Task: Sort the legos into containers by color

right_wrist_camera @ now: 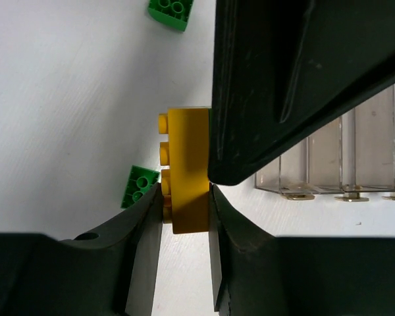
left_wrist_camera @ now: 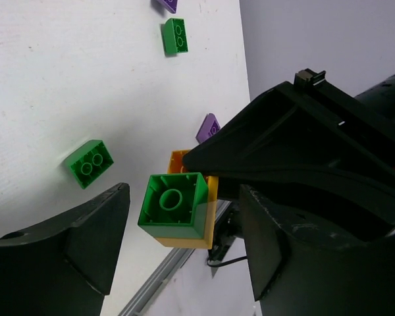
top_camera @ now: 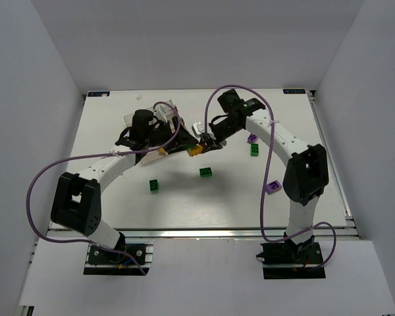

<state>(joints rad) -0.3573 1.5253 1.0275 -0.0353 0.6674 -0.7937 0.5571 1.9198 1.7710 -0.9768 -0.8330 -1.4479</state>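
Observation:
The tray's near section lies to the left of my right gripper in the top view, so I will next swing over it and release the yellow brick [right_wrist_camera: 187, 164].
My right gripper [right_wrist_camera: 184, 197] is shut on a yellow brick [right_wrist_camera: 187, 164] and holds it above the table; it also shows in the top view [top_camera: 196, 152]. In the left wrist view a green brick [left_wrist_camera: 174, 204] is stuck on that yellow brick [left_wrist_camera: 210, 210]. My left gripper [left_wrist_camera: 178, 250] is open, its fingers wide on either side of this stack without touching it. The clear stepped tray [top_camera: 141, 118] lies behind the left arm, and its edge shows in the right wrist view [right_wrist_camera: 342, 158]. The two grippers meet at mid-table [top_camera: 192, 141].
Loose green bricks lie in the top view [top_camera: 154, 186], [top_camera: 205, 172], [top_camera: 255, 149]. Purple bricks lie on the right [top_camera: 252, 138], [top_camera: 273, 187]. The left wrist view shows a green brick [left_wrist_camera: 89, 162] and a purple one [left_wrist_camera: 208, 128] below.

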